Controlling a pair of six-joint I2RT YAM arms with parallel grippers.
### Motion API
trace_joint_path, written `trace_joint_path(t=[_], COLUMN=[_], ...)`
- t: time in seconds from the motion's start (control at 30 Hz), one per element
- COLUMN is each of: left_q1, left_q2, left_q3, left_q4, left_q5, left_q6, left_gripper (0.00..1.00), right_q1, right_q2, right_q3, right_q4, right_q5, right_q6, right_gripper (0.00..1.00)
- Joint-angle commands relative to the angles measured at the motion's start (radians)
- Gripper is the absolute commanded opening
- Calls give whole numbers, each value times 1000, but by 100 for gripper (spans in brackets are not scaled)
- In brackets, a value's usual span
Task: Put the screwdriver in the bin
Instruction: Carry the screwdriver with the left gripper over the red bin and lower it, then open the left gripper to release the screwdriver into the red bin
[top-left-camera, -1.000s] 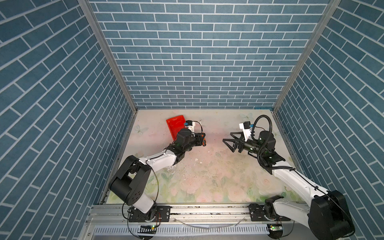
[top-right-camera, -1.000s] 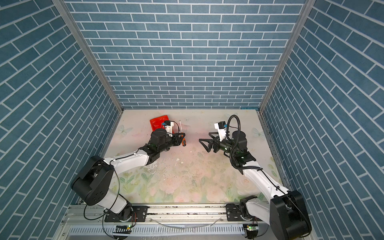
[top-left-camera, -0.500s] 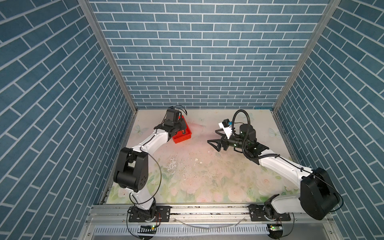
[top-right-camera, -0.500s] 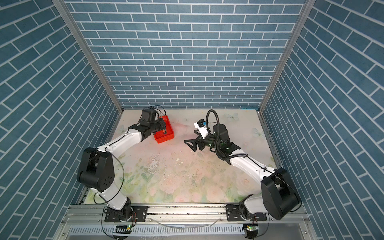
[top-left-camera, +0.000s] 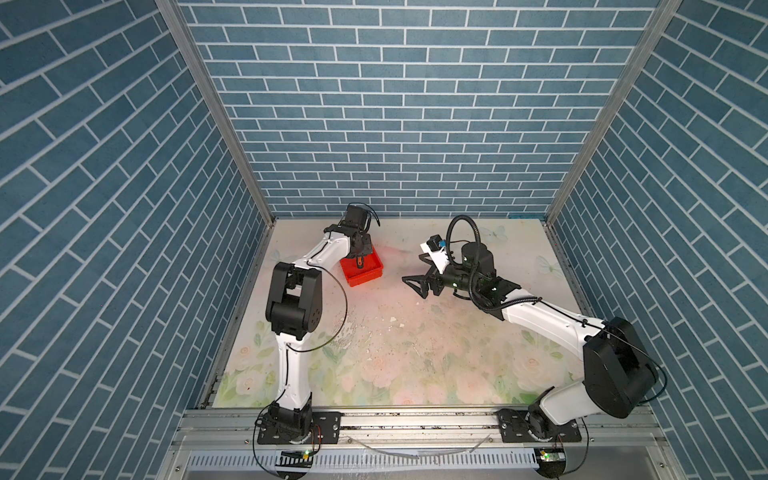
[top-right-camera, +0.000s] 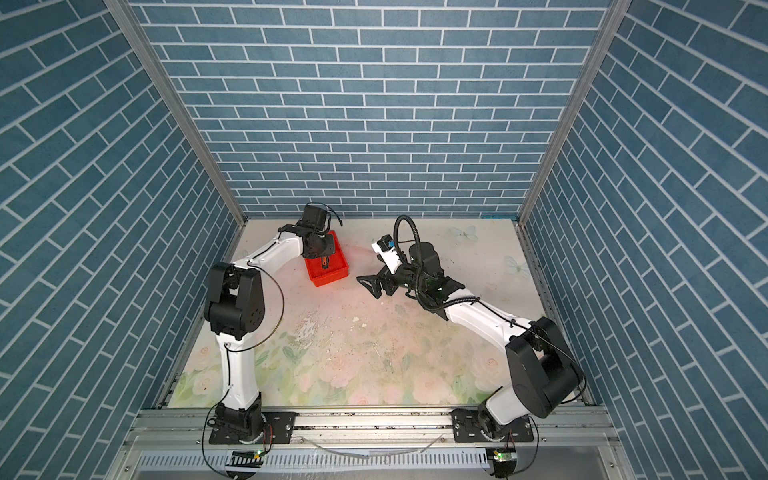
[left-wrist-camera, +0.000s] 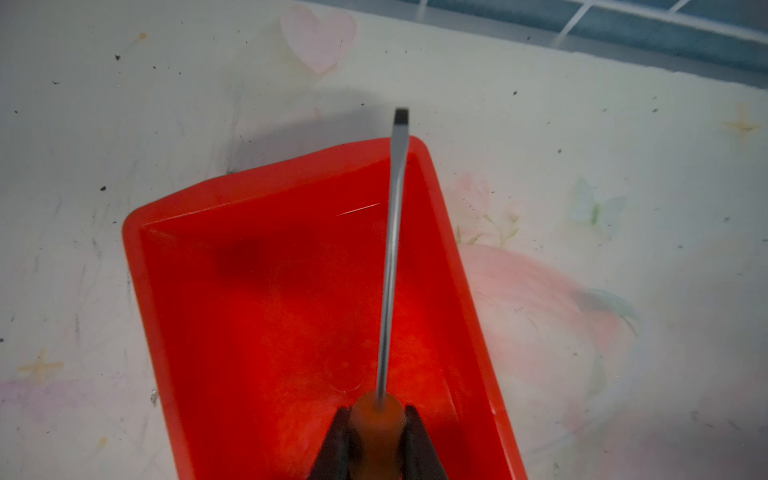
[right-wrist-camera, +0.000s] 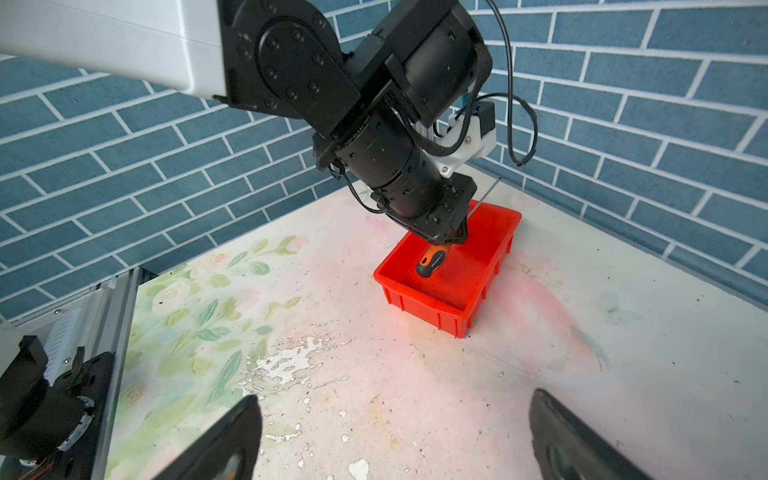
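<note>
My left gripper should go down toward the bottom of the bin and let go of the screwdriver (left-wrist-camera: 376, 432) there, because the screwdriver's thin stem still sticks out over the far corner of the bin.
My left gripper (left-wrist-camera: 377, 411) is shut on the screwdriver (left-wrist-camera: 376, 432), its two black fingers pressed against the orange handle. The thin grey shaft (left-wrist-camera: 390, 270) runs out over the far corner of the bin (left-wrist-camera: 257, 316). In the right wrist view the left gripper (right-wrist-camera: 453, 239) hangs over the red bin (right-wrist-camera: 419, 299), and the screwdriver's (right-wrist-camera: 432, 262) black-banded handle end dips inside its walls. I cannot tell whether it touches the floor. Both top views show the bin (top-left-camera: 368, 277) (top-right-camera: 332, 280) at the back left. My right gripper (top-left-camera: 415, 276) (right-wrist-camera: 392, 397) stands open and empty, to the bin's right.
The floral tabletop (top-left-camera: 415, 353) has a patch of flaked paint (right-wrist-camera: 286, 365) in the middle. Blue brick walls close in the back and both sides. An aluminium rail (top-left-camera: 415, 424) with both arm bases runs along the front edge.
My left arm has swung from the middle of the table to the back left, carrying the screwdriver over the bin. My right gripper has shifted a little leftward, still open.
</note>
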Motion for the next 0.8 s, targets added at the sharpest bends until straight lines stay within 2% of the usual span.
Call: trace_joint_path(t=[0.0,0.2,0.3,0.4,0.47,0.53,0.67,0.77], left_q1=[9,9,11,10,10,10,9,7], left_q2=[40,93,104,100,88,66,-3,-72], left_q3=[36,63,67,62,58,45,6,-31], left_q4=[-83,-106,-107,-102,-98,-86,-58,-36], left_q5=[-29,-25,-25,-26,-26,-26,-24,-28], left_q6=[32,32,32,29,27,25,19,20], left_gripper=[0,0,9,25,32,42,52,64], right_q1=[10,21,23,25,25,24,23,19], right_q2=[-6,-2,3,-3,-10,-22,-48,-70], right_q3=[26,32,40,42,40,32,12,-7], right_q4=[-14,-34,-52,-67,-77,-78,-70,-62], right_q5=[21,23,29,39,47,57,76,104], right_q6=[-54,-64,-75,-82,-84,-86,-87,-86], right_gripper=[99,99,99,99,99,99,99,99])
